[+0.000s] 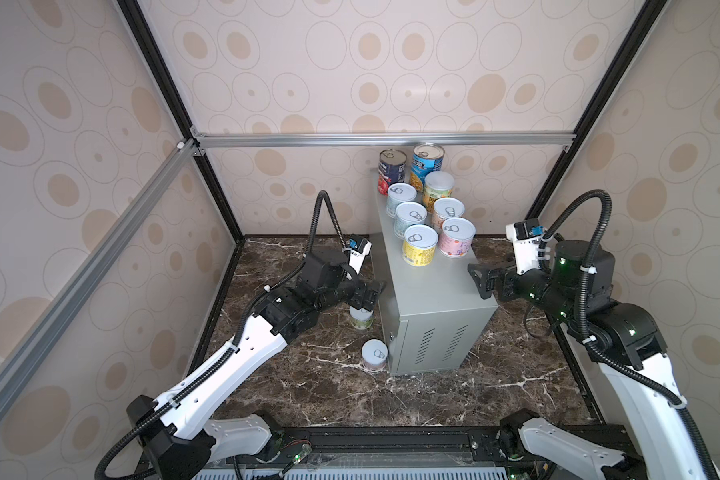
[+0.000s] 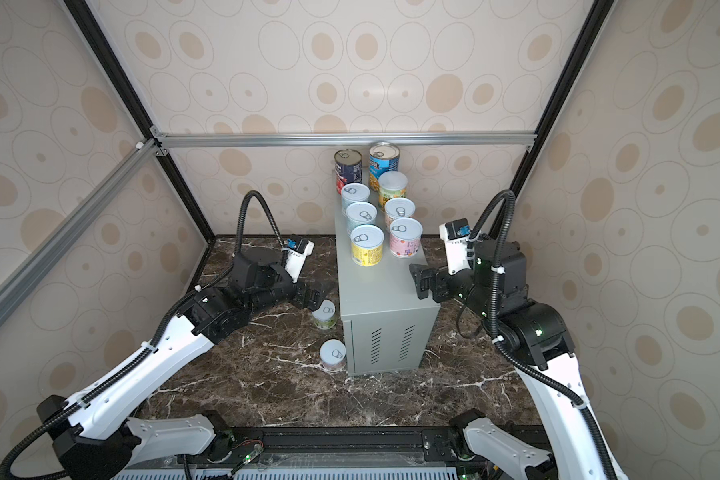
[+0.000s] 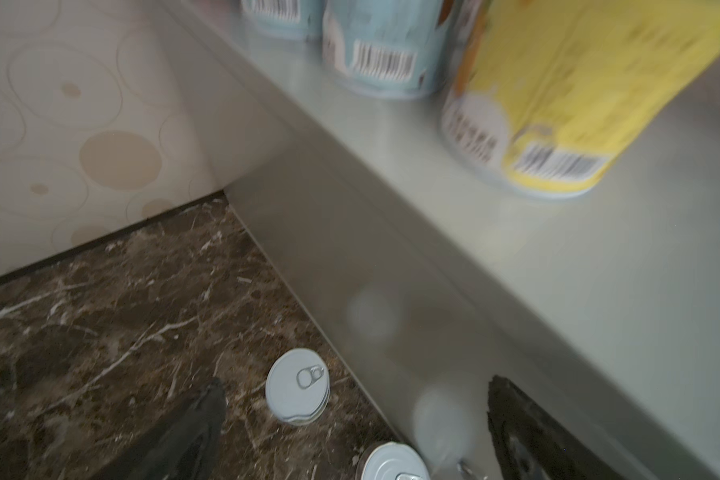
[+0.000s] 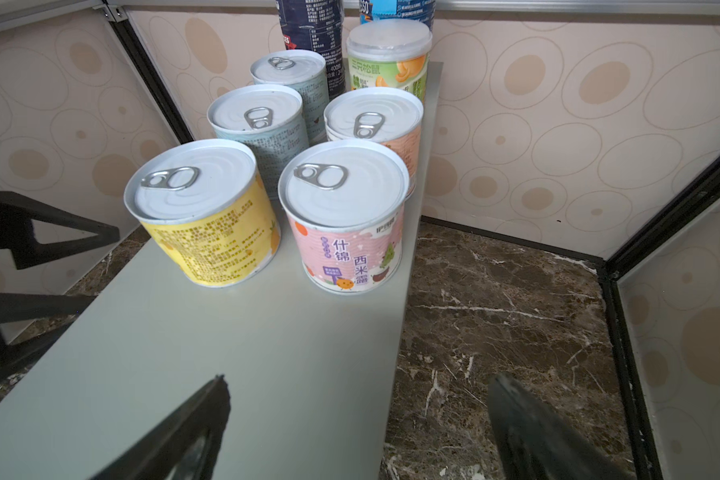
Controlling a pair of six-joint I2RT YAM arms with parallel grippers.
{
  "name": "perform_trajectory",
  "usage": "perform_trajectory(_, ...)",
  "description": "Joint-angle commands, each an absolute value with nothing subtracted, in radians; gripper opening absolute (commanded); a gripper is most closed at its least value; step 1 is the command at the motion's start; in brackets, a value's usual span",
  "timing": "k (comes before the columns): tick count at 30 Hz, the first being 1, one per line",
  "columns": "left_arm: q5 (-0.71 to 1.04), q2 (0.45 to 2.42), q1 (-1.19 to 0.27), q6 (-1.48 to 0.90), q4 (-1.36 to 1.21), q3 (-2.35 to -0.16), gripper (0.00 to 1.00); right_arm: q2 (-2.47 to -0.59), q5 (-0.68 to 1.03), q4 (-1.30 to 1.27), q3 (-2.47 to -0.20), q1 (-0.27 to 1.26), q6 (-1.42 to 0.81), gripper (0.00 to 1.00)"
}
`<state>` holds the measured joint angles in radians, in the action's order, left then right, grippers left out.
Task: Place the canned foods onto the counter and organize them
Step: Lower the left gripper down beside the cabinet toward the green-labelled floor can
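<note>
The greenish can (image 2: 324, 314) (image 3: 298, 386) stands on the marble below my open left gripper, still off the counter, so I will next bring the gripper down along the counter's side to close around the can.
The grey counter (image 1: 429, 291) (image 2: 381, 291) holds several canned foods in two rows. A yellow can (image 1: 420, 245) (image 4: 202, 212) and a pink can (image 1: 457, 237) (image 4: 344, 216) stand frontmost; the two tall cans (image 1: 392, 170) are at the back. On the marble left of the counter stand a greenish can (image 1: 361, 319) (image 3: 298, 386) and a pale can (image 1: 374, 354) (image 3: 391, 461). My left gripper (image 1: 371, 295) (image 3: 356, 379) hangs open and empty high above the greenish can, near the height of the counter's top. Beside the counter's right edge, my right gripper (image 1: 481, 280) (image 4: 361, 377) is open and empty.
Patterned walls and black frame posts (image 1: 208, 174) close in the dark marble floor (image 1: 329, 399) on three sides. The counter's front face has vent slots (image 1: 441, 345). The front half of the counter's top (image 4: 225, 353) is bare metal.
</note>
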<state>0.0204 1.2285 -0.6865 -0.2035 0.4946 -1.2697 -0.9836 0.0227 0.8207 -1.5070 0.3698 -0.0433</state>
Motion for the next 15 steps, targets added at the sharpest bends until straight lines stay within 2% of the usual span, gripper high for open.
perform_trajectory(1, 0.003, 1.218, -0.650, -0.274, 0.472, -1.185, 0.98, -0.940, 0.063, 0.808, -1.478, 0.364, -0.014, 1.00)
perform_trajectory(15, -0.002, 1.355, -0.615, -0.399, 0.081, -0.867, 0.98, -0.918, 0.081, 0.816, -1.430, 0.364, -0.037, 1.00)
